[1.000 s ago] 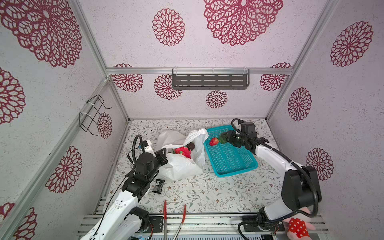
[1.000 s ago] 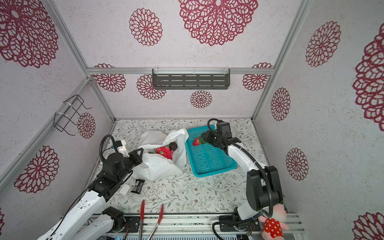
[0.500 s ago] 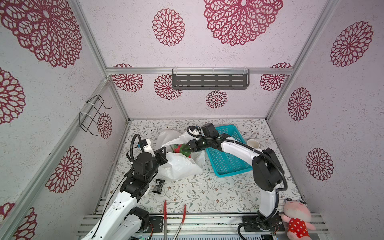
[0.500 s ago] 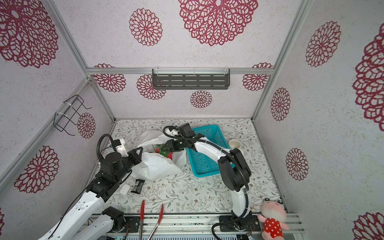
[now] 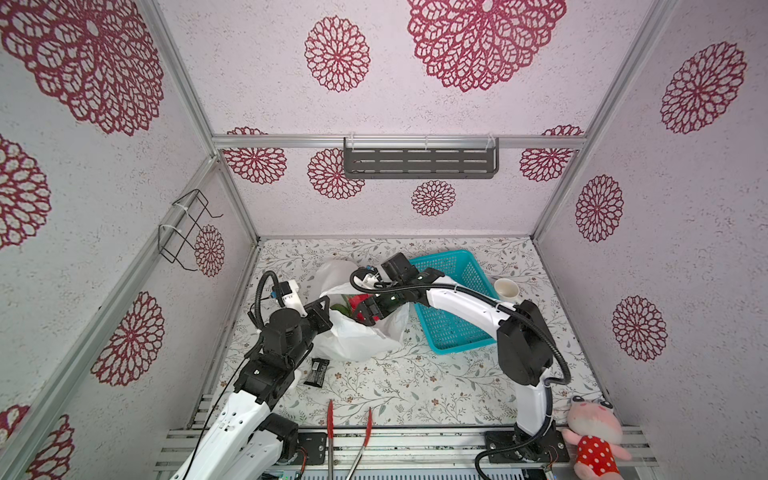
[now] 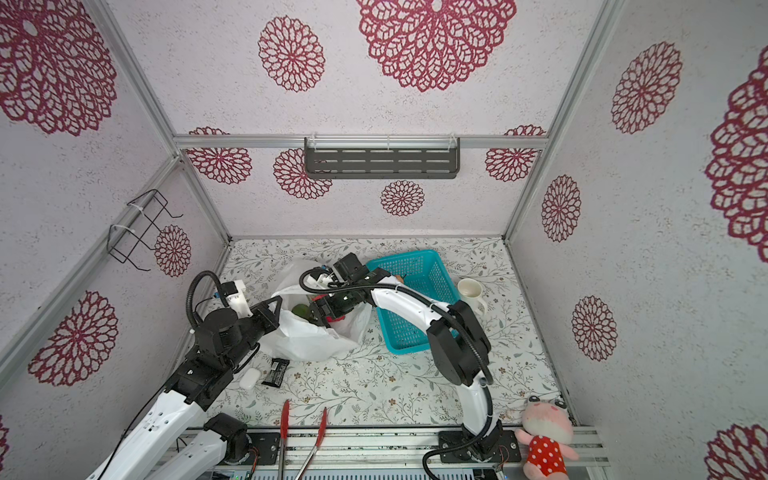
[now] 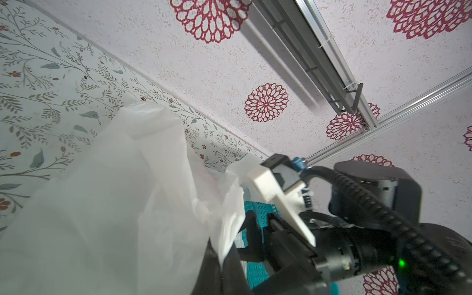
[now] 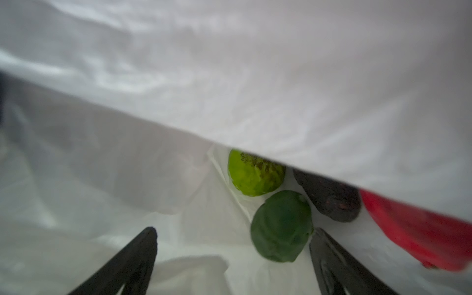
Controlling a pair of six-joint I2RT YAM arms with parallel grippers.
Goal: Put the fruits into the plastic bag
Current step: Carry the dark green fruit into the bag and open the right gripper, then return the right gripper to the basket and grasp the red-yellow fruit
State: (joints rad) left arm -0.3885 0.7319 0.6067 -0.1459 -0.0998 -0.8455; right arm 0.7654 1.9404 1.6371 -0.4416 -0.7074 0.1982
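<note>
The red-orange fruit [image 6: 399, 278] lies in the teal basket, outward of the right gripper, so the right gripper should next rise out of the bag [image 6: 307, 338], then move outward and down into the basket.
The plastic bag [image 5: 357, 336] [image 6: 307, 338] lies crinkled at the left middle of the floral table. My left gripper [image 5: 321, 308] [image 7: 221, 258] is shut on the bag's rim and holds the mouth up. My right gripper [image 5: 365, 312] [image 8: 233, 242] reaches into the mouth with its jaws wide open. A dark green fruit [image 8: 281, 226] lies loose between its fingers, close to one of them. Beyond it in the bag are a lime-green fruit [image 8: 255, 173], a dark brown fruit [image 8: 329, 199] and a red fruit [image 8: 413, 229]. In both top views red [image 5: 358, 301] and green [image 6: 300, 311] show in the mouth.
The teal basket [image 5: 453, 316] stands right of the bag under my right arm. A white cup [image 5: 506, 287] sits just right of it. A black packet [image 5: 316, 372], a small white case [image 6: 249, 378] and red tongs [image 5: 330, 424] lie near the front. A pink plush toy [image 5: 590, 436] sits front right.
My right arm swung left from over the basket to the bag's mouth with the dark green fruit, and its jaws have opened inside the bag. The left arm has kept its hold.
</note>
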